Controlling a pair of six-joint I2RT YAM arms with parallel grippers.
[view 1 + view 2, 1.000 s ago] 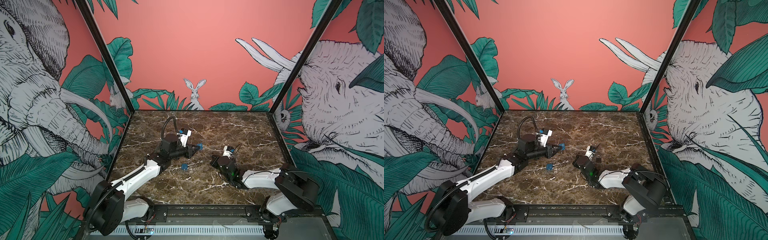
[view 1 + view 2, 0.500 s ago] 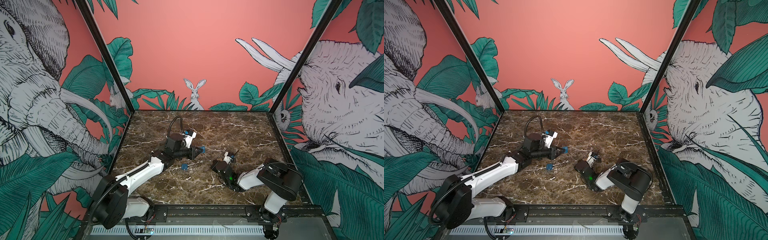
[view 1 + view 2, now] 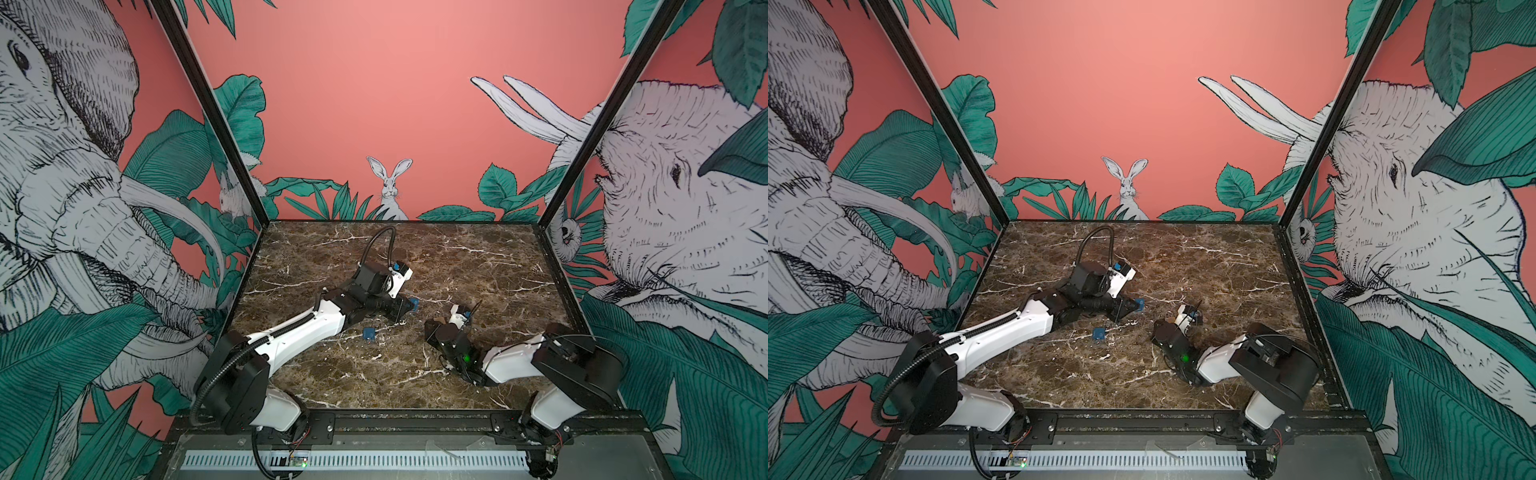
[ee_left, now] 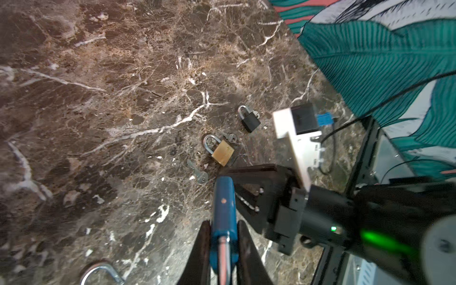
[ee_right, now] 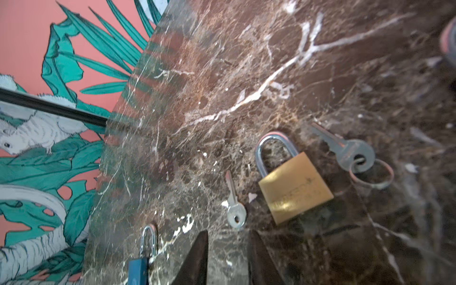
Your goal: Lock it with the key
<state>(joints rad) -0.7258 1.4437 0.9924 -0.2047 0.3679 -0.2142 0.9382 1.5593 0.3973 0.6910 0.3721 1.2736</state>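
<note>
The empty patch of bare marble lies below my left gripper, so I should next turn that gripper to point down and lower it to release the blue padlock there.
My left gripper (image 4: pixel 223 224) is shut on a blue padlock (image 4: pixel 223 197), held edge-on with its shackle toward the camera; both top views show it low over the table (image 3: pixel 410 304) (image 3: pixel 1138 306). A small silver key (image 5: pixel 234 206) (image 4: pixel 198 172) lies flat just beyond my right gripper (image 5: pixel 228 237), which is open with nothing between its fingers. Beside that key lies a brass padlock (image 5: pixel 293 188) (image 4: pixel 222 153) with its shackle pointing away from the gripper. A second key (image 5: pixel 350 150) on a ring lies on the padlock's other side.
Another blue padlock (image 3: pixel 369 333) (image 5: pixel 138 267) lies on the marble table (image 3: pixel 478 257) between the arms. A black padlock (image 4: pixel 250 121) lies past the brass one. In the left wrist view the right arm's black gripper body (image 4: pixel 271 197) is close to the held padlock.
My right gripper's jaws have parted from shut to open. The left gripper has drifted a little right with the blue padlock. The right arm's elbow has swung in and back out.
</note>
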